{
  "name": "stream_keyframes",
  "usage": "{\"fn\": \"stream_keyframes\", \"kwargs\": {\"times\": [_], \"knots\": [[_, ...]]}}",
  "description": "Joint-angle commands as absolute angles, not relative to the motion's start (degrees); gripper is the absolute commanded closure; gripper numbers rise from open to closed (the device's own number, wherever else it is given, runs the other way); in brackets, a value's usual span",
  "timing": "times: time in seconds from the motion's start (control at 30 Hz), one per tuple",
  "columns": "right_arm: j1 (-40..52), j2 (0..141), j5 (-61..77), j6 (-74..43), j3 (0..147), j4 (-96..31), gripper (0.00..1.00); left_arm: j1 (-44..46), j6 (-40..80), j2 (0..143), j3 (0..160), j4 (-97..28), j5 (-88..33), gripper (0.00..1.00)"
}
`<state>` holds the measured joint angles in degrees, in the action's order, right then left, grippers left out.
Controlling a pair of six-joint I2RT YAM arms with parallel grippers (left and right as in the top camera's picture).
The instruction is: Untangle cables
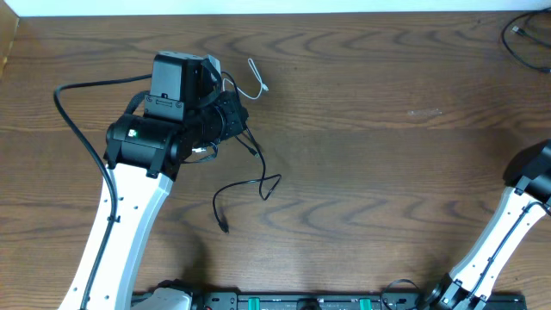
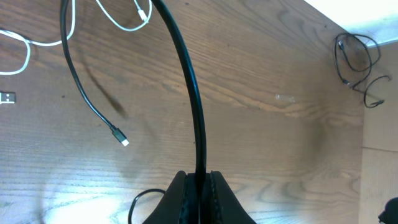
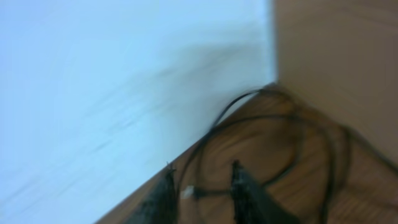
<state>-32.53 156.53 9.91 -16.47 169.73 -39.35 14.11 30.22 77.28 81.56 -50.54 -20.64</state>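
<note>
I need to lift the black cable with my left gripper next, carry it to the right in the overhead view, then lower it over bare wood, clear of the white cable (image 1: 256,78).
My left gripper (image 2: 199,179) is shut on a black cable (image 2: 188,74), which rises from the jaws in a long arc. A thinner black strand ends in a small plug (image 2: 122,139) just above the wood. A white cable (image 2: 122,22) loops at the top left. From overhead, my left gripper (image 1: 227,116) sits among the cables, with the white cable (image 1: 256,78) behind it and the black cable (image 1: 250,184) trailing toward the front. My right gripper (image 3: 200,182) stands open over another black cable (image 3: 277,142), coiled at the table's far corner. Its plug end (image 3: 188,193) shows between the fingers.
The coiled black cable (image 1: 524,35) lies at the table's back right corner, by a white wall (image 3: 112,81). The right arm (image 1: 516,215) reaches in from the front edge, near the right. A thick black robot wire (image 1: 82,129) runs beside the left arm.
</note>
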Motion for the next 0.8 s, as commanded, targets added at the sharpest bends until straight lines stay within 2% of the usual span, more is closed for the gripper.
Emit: {"fn": "stream_keyframes", "kwargs": {"times": [0.0, 0.07, 0.1, 0.2, 0.3, 0.4, 0.57, 0.67, 0.77], "knots": [[-32.16, 151.15, 27.14, -16.69, 174.39, -45.45, 0.62, 14.24, 31.88, 77.21, 81.60, -50.46, -20.12, 0.92], [-31.79, 148.86, 33.28, -16.67, 174.76, -50.09, 0.49, 14.55, 33.15, 77.21, 81.60, -50.28, -21.06, 0.92], [-31.27, 146.43, 36.58, -16.64, 174.76, -54.43, 0.37, 15.42, 33.12, 77.21, 81.60, -49.71, -22.22, 0.92], [-30.24, 142.85, 36.84, -16.32, 174.76, -59.75, 0.35, 18.59, 33.06, 77.21, 81.60, -46.81, -23.46, 0.92], [-29.36, 139.52, 36.86, -16.21, 174.76, -63.61, 0.31, 22.50, 31.11, 77.38, 81.60, -38.54, -23.33, 0.92], [-28.86, 135.76, 36.86, -16.21, 174.76, -66.96, 0.28, 26.20, 27.92, 78.28, 81.60, -24.34, -23.33, 0.92], [-29.39, 129.23, 36.82, -16.19, 174.76, -69.25, 0.22, 31.16, 30.55, 81.67, 81.60, -2.76, -23.57, 0.92], [-30.52, 126.19, 36.82, -15.99, 174.74, -70.28, 0.18, 33.10, 30.52, 83.59, 81.60, -1.50, -23.57, 0.92], [-31.97, 124.22, 36.82, -16.01, 174.74, -70.98, 0.17, 34.13, 30.50, 85.84, 81.60, -9.19, -23.55, 0.92]]}}
